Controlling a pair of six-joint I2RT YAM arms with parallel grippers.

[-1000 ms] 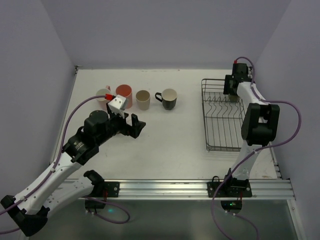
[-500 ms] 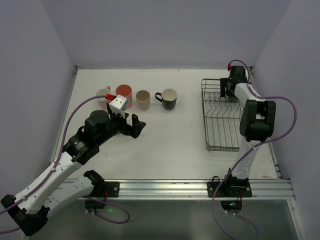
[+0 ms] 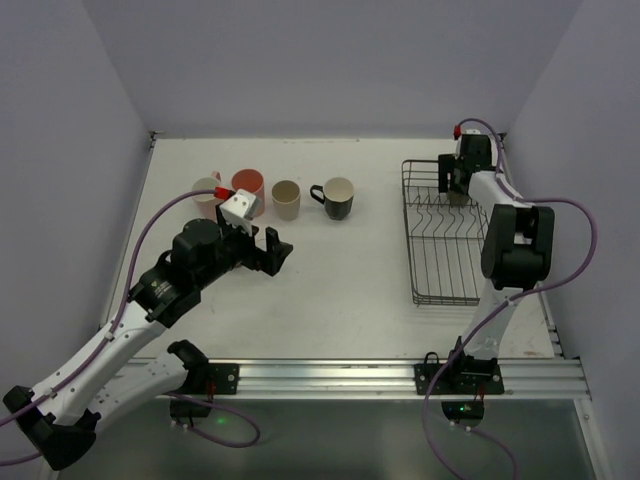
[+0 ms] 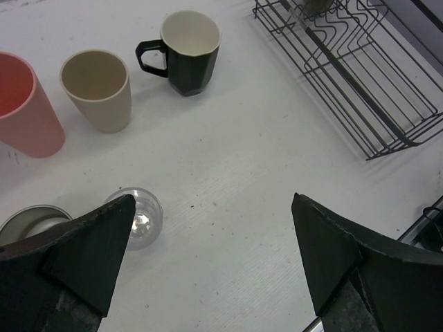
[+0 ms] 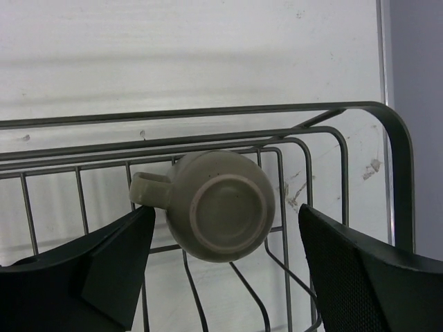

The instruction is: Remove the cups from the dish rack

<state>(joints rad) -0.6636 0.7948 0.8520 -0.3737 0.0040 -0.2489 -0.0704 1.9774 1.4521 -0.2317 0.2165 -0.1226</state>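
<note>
The olive-grey mug is below, between my open fingers, so my right gripper will next go further down into the rack (image 3: 445, 299) and close around the olive-grey mug's body.
A small olive-grey mug (image 5: 221, 205) lies bottom-up in the far corner of the dark wire dish rack (image 5: 208, 113). My right gripper (image 5: 225, 235) is open just above it, one finger on each side, holding nothing. In the top view the right gripper (image 3: 452, 185) is at the far end of the rack (image 3: 445, 299). On the table stand a pale pink mug (image 3: 205, 190), a salmon-pink tumbler (image 3: 248, 186), a beige cup (image 3: 286, 199) and a black mug (image 3: 337, 197). My left gripper (image 3: 275, 250) is open and empty above the table, with a clear glass (image 4: 138, 218) below its left finger.
The rack (image 4: 346, 77) lies along the right side, close to the right wall. A grey-rimmed round thing (image 4: 34, 220) shows partly behind my left finger. The arms' mounting rail (image 3: 400, 375) runs along the near edge.
My right gripper has shifted slightly over the far end of the rack. The left arm has barely moved. Nothing was grasped or let go.
</note>
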